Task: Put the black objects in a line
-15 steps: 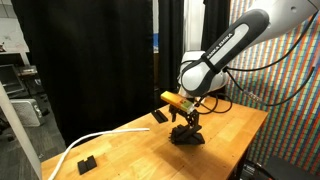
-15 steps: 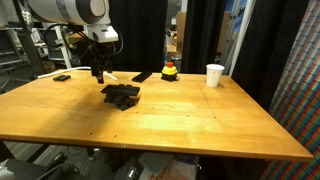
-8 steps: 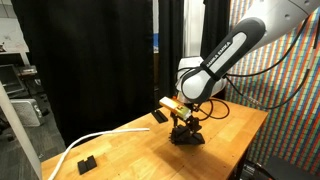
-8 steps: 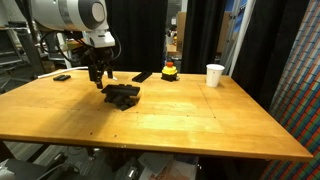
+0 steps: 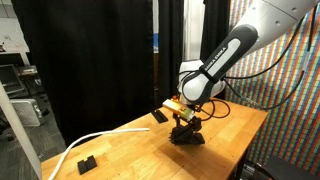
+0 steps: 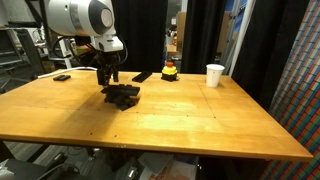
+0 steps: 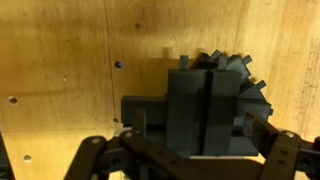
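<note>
The gripper lowers over the topmost stacked bars next, before anything else, and closes on their long outer sides to get them.
Several black objects [image 7: 205, 95] lie heaped in a pile [image 5: 187, 137] on the wooden table [image 6: 180, 120]; the heap [image 6: 122, 96] shows in both exterior views. My gripper [image 7: 199, 123] hangs just above the pile, open, with one finger on each side of the stacked bars and nothing held. It shows close over the pile in both exterior views [image 5: 183, 121] [image 6: 106, 79]. Another black bar [image 6: 142, 76] lies apart toward the table's back edge, seen too as a black bar [image 5: 159, 117] beside the pile.
A white cup [image 6: 214, 75] and a red-and-yellow item [image 6: 170, 70] stand at the back of the table. A small black piece [image 5: 87, 162] and a white strip [image 5: 95, 140] lie near one end. Black curtains hang behind.
The gripper has come down and shifted slightly toward the pile, staying open. The black objects have not moved.
</note>
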`<state>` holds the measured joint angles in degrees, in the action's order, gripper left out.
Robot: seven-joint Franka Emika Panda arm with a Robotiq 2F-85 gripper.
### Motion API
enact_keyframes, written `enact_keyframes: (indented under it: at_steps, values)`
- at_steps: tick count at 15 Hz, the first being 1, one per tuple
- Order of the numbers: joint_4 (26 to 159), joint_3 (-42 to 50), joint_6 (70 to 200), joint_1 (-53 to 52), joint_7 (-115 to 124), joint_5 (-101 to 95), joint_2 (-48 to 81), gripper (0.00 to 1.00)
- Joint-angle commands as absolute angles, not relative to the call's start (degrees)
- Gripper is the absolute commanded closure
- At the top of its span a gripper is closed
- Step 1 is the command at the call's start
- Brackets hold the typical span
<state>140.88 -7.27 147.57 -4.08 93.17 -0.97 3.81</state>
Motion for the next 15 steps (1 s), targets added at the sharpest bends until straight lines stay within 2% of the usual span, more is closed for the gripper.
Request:
enact_keyframes:
  at_steps: [1,12,13,14,15]
  values:
    - [138.8,-5.1,146.7,-4.5,90.2,-2.5,4.8,0.0]
    - [137.4,-2.4,147.3,-4.8,85.0,-1.5,8.9,0.0]
    - [137.3,-2.3,147.2,-4.9,85.2,-1.9,9.0,0.16]
    - [137.2,-2.1,147.3,-5.0,85.2,-2.1,9.1,0.26]
    - [137.0,-2.0,147.4,-5.0,85.2,-2.2,8.9,0.32]
